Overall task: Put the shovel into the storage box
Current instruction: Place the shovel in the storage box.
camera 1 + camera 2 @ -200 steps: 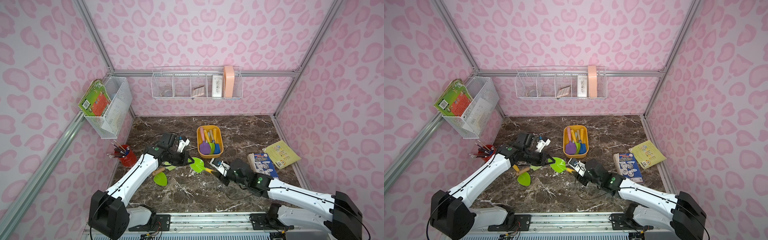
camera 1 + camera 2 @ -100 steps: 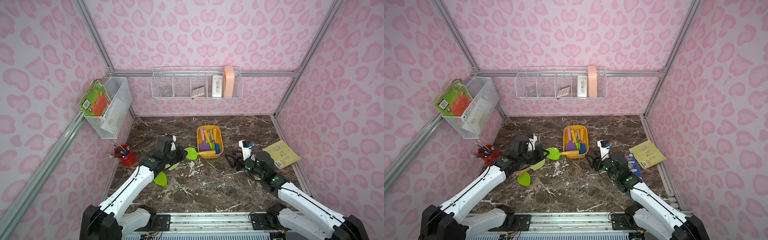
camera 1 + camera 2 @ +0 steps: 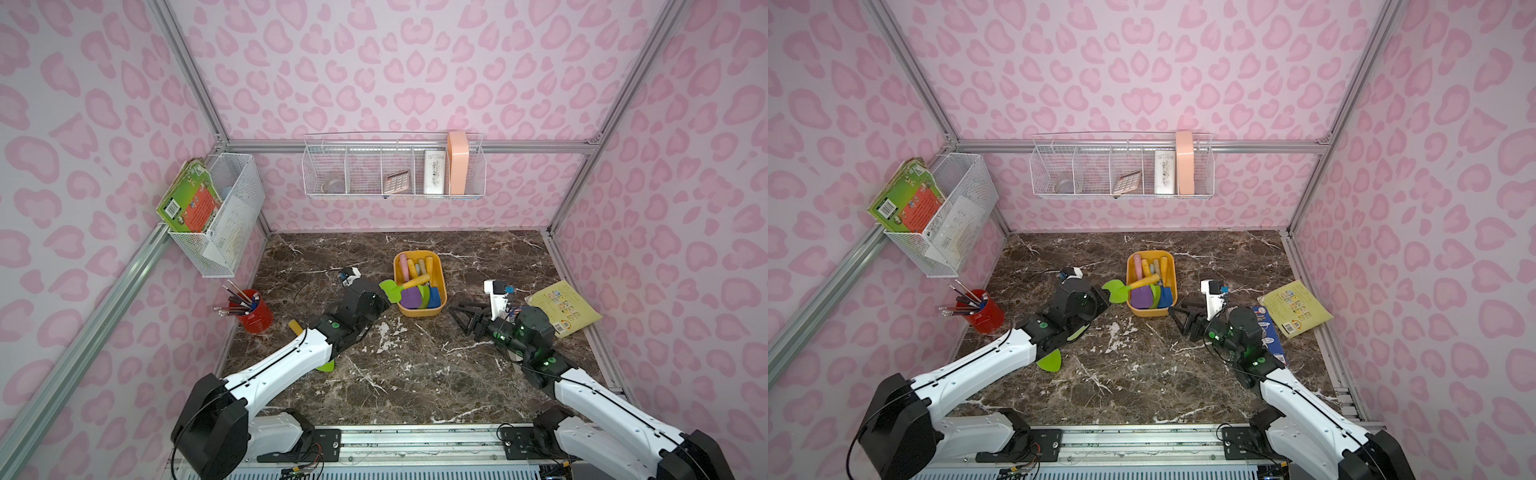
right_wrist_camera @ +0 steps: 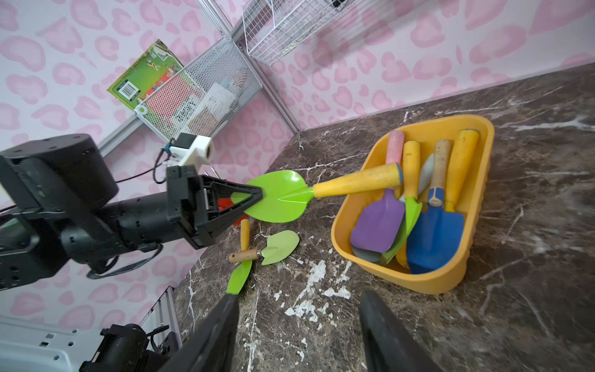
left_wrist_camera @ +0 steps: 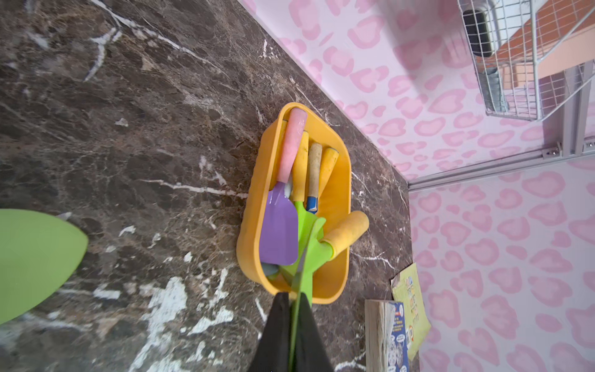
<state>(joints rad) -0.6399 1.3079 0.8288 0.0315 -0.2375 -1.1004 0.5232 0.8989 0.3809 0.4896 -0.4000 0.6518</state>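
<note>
The green blade is still hanging outside the box's rim, so my left gripper should move across the box's rim, go down over the purple shovel [image 3: 410,299] [image 5: 278,230] and let go of the blade.
My left gripper [image 3: 384,296] [image 5: 294,301] is shut on the blade of a green shovel [image 3: 390,287] [image 4: 280,199] with a yellow handle [image 4: 357,183]. The blade hangs just outside the left rim of the orange-yellow storage box [image 3: 441,305] [image 5: 251,209]. The handle reaches over that rim, above the shovels lying inside. The box holds purple [image 4: 378,225], blue [image 4: 434,238] and green shovels. My right gripper [image 3: 465,316] [image 4: 299,322] stands open and empty, high over the table to the right of the box.
Two light-green shovels [image 4: 278,246] [image 3: 1050,359] lie on the marble partly under my left arm. A red pencil cup [image 3: 255,316] stands at the left. Books [image 3: 561,307] lie at the right, one under my right arm [image 3: 1266,332]. Wire baskets [image 3: 395,170] [image 3: 224,224] hang on the walls.
Both grippers met at the shovel mid-table; my right gripper let go and drew back to the right. My left arm carried the shovel to the box, handle now over the rim.
</note>
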